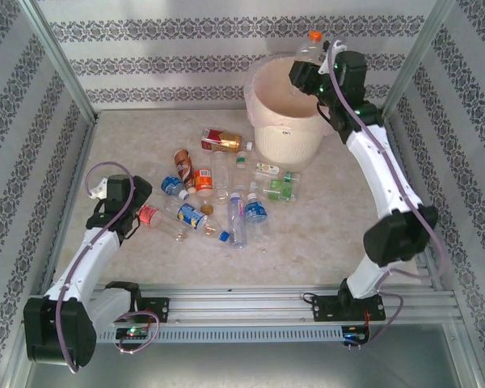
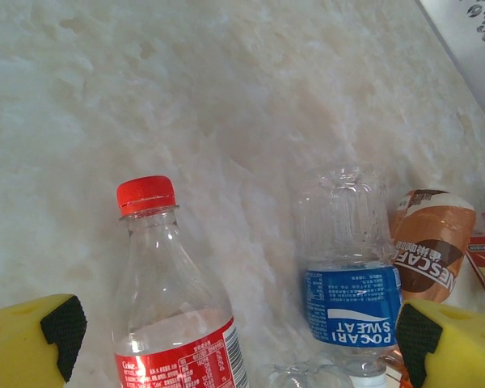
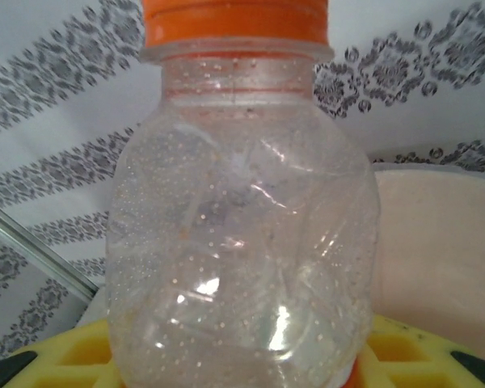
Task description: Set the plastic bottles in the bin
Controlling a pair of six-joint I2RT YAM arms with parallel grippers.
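Note:
The dented bottle (image 1: 309, 50) needs to go over the opening of the bin next, carried by my right gripper. Then my right gripper needs to lower there and release it.
My right gripper (image 1: 313, 77) is shut on a clear, dented plastic bottle (image 1: 309, 50) with an orange cap, held upright above the far rim of the cream-white bin (image 1: 287, 144). In the right wrist view that bottle (image 3: 242, 234) stands between the yellow pads (image 3: 65, 360), with the bin's rim (image 3: 444, 242) behind it. Several more plastic bottles (image 1: 218, 202) lie scattered on the table's middle. My left gripper (image 1: 142, 212) hangs open low over the pile's left end. Between its fingers (image 2: 32, 343) lie a red-capped bottle (image 2: 174, 307) and a blue-labelled bottle (image 2: 347, 279), neither touched.
A brown-labelled bottle (image 2: 430, 252) lies right of the blue-labelled one. Patterned walls and metal posts (image 1: 61, 65) close in the table on three sides. The bin stands at the back, right of centre.

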